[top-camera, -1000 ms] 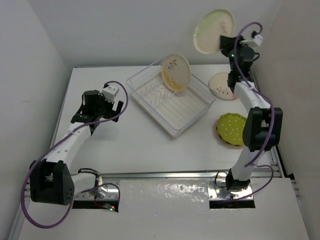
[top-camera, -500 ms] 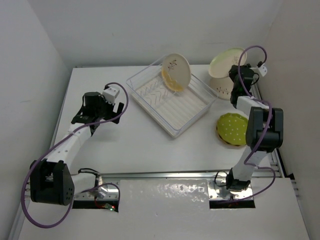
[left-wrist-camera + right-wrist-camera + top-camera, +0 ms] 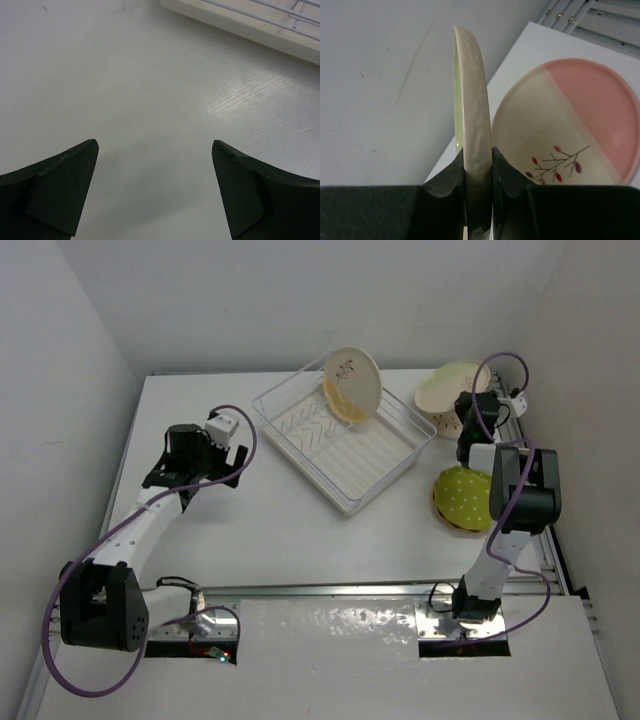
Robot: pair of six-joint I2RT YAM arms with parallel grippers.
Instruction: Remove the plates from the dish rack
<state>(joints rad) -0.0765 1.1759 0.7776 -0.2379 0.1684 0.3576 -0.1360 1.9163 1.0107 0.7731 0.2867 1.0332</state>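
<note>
The beige plate is still tilted above the flat pink and cream plate [image 3: 453, 411] [image 3: 567, 123], so the robot's right hand should bring it down to stack it there and let go of the beige plate's rim.
My right gripper [image 3: 463, 406] is shut on the rim of a beige plate with a pale green face [image 3: 449, 386]. The right wrist view shows this plate edge-on [image 3: 473, 100], pinched between the fingers of the right gripper [image 3: 478, 152]. It hangs tilted just over a pale pink and cream plate with a branch motif [image 3: 570, 125], which lies flat on the table [image 3: 441, 422]. A cream and orange plate [image 3: 350, 383] stands in the far corner of the white dish rack [image 3: 345, 455]. A yellow-green dotted plate [image 3: 460, 495] lies at the right. My left gripper [image 3: 236, 454] is open and empty.
The left wrist view shows bare white table between the open left gripper [image 3: 155, 150] fingers, with the rack's edge [image 3: 240, 22] at top right. An orange rim shows under the dotted plate's near-left edge. Walls close in at the back, left and right.
My right arm has lowered the beige plate from high near the back wall to just above the pink plate. The left arm has not moved.
</note>
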